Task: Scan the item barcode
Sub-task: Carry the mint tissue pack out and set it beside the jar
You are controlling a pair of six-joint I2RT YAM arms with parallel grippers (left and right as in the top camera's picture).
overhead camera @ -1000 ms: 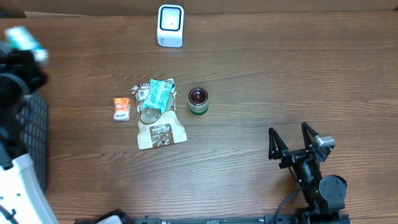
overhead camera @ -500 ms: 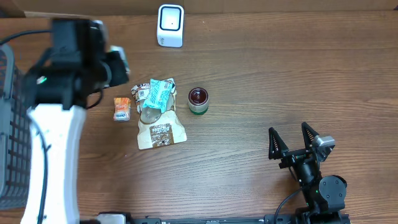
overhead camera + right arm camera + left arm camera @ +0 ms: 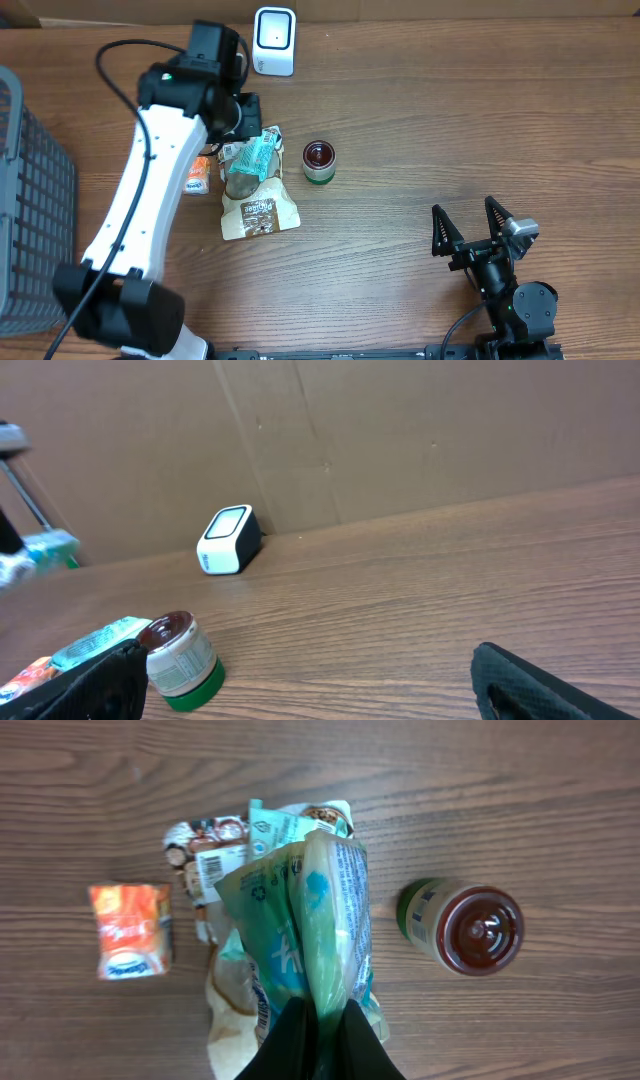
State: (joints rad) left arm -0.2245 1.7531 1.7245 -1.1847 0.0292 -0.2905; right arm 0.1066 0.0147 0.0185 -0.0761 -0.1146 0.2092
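The table is bare between the pile and the jar. My left gripper should next lower and move toward the jar and release the teal-green tissue pack there.
My left gripper (image 3: 320,1010) is shut on a teal-green tissue pack (image 3: 325,920), which hangs above the pile of packets (image 3: 255,185) left of table centre. In the overhead view the left gripper (image 3: 245,108) sits just below and left of the white barcode scanner (image 3: 274,40). The right wrist view shows the scanner (image 3: 228,540) standing against the cardboard wall. Another teal packet with a barcode label (image 3: 215,870) lies in the pile underneath. At the front right, my right gripper (image 3: 478,225) stands open and holds nothing.
A jar with a dark red lid and green base (image 3: 318,162) stands right of the pile. A small orange packet (image 3: 196,175) lies to its left, and a brown-and-white pouch (image 3: 258,215) in front. A dark wire basket (image 3: 30,200) fills the left edge.
My left arm has swung from the far left, over the basket, rightward to above the pile near the scanner, carrying the teal packet. The right arm has not moved.
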